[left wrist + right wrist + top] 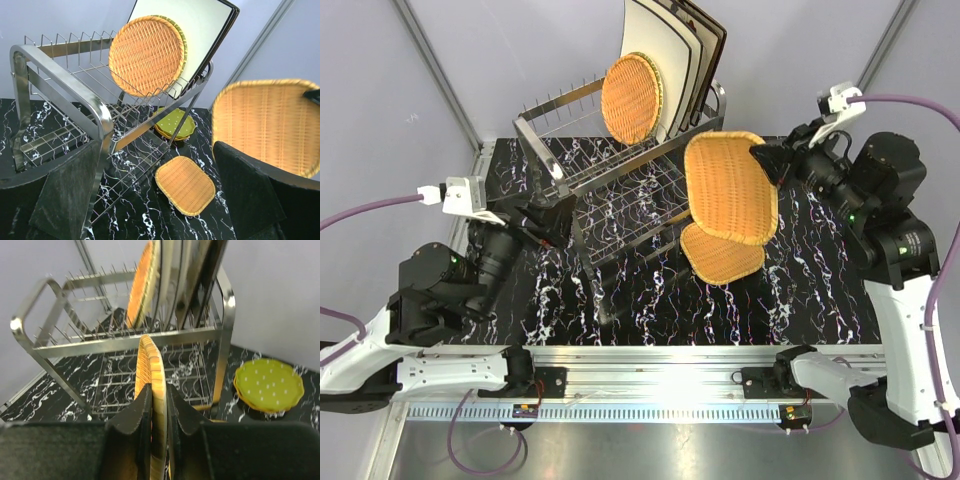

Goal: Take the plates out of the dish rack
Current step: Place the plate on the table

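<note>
My right gripper lowers next, tilting downward, and brings the held plate onto the flat wicker plate, since that one lies bare on the table.
The chrome dish rack point(620, 190) point(95, 107) point(125, 337) stands at the table's back. On its upper tier lean a round wicker plate point(632, 97) point(145, 55) point(141, 287) and large cream square plates point(665, 70) point(200, 35). My right gripper point(767, 160) point(158, 390) is shut on the rim of a rounded-square wicker plate point(730, 185) point(265, 125) point(152, 370), held in the air right of the rack. Below it a wicker plate point(720, 255) point(185, 185) of like size lies flat on the table. My left gripper point(545, 215) point(156, 150) stands open and holds nothing at the rack's left end.
Green dotted plates point(173, 122) point(268, 385) lie stacked on the black marbled table point(620, 310) behind the rack's right end. Grey walls close in the back and sides. A metal rail point(650, 355) runs along the near edge.
</note>
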